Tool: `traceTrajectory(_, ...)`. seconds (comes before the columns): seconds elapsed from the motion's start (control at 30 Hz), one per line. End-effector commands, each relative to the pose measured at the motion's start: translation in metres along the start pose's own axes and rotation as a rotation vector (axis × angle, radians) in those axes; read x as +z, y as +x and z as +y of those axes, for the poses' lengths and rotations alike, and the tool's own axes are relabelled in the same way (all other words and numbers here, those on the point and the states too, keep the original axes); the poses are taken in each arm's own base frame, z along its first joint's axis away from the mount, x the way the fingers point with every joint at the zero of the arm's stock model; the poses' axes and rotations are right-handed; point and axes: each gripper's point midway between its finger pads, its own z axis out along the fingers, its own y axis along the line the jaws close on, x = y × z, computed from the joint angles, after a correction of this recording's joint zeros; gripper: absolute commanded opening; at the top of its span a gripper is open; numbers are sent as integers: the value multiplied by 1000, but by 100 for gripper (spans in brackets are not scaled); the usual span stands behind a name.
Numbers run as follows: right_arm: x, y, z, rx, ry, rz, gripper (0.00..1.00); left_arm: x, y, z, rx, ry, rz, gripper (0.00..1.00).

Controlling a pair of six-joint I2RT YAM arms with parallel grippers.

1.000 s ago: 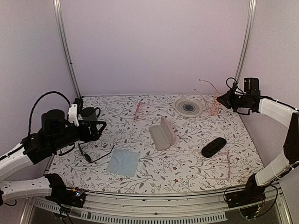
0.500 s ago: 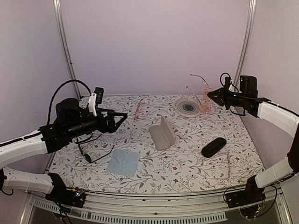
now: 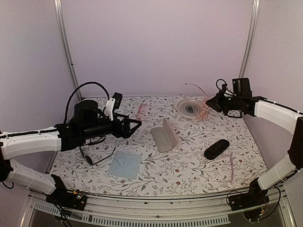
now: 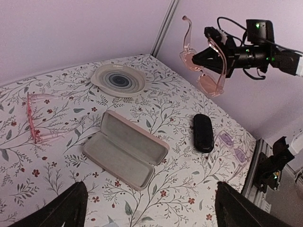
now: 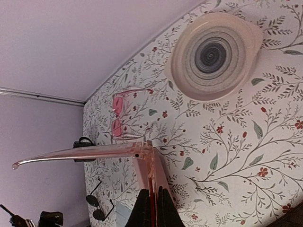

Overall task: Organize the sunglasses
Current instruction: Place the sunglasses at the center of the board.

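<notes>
My right gripper should next move the pale pink glasses (image 3: 200, 107) down onto the tabletop between the plate and the black case and release them, because that part of the tabletop is clear.
The sunglasses (image 3: 96, 156), thin black wire with round dark lenses, lie on the floral table at the left, beside a blue cloth (image 3: 125, 164); the right wrist view shows the sunglasses (image 5: 97, 208) at its lower left. My left gripper (image 3: 134, 126) hangs open and empty in the air, above and to the right of them. In its wrist view the left gripper (image 4: 151, 215) looks down at an open pale case (image 4: 125, 149). My right gripper (image 3: 211, 103) is shut on pale pink clear-lensed glasses (image 3: 200, 107), held up beside the plate. Up close, the right gripper (image 5: 152, 205) pinches these glasses (image 5: 147, 165) at the frame.
An open pale case (image 3: 164, 135) lies mid-table, a black oval case (image 3: 217, 149) to its right. A round plate (image 3: 188, 108) sits at the back. Red-pink glasses (image 3: 140, 109) lie at the back centre, and purple-lensed glasses (image 3: 230, 165) near the right front.
My left arm has swung right, from beside the sunglasses towards the table's middle. My right gripper has carried the pale pink glasses leftwards, towards the plate.
</notes>
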Motion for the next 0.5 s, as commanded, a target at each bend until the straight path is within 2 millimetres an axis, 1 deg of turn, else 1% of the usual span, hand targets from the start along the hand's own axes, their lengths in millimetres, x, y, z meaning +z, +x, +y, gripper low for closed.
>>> traceTrajectory(0.0,12,8,-60,61,273,2,0,10,30,15,17,-108,131,92)
traceTrajectory(0.17,27,13,-106,94,464,20,0,13,82,32,17,-220,332,88)
traceTrajectory(0.23,35,14,-120,90,523,47,0,11,99,31,24,-232,400,85)
traceTrajectory(0.27,39,20,-131,94,556,69,0,9,107,28,32,-229,429,85)
traceTrajectory(0.33,48,19,-138,84,577,92,0,3,122,28,34,-246,482,85)
traceTrajectory(0.37,52,21,-143,83,588,103,0,-2,130,32,26,-266,517,85)
traceTrajectory(0.47,63,29,-160,84,624,142,0,-13,143,39,-1,-309,561,86)
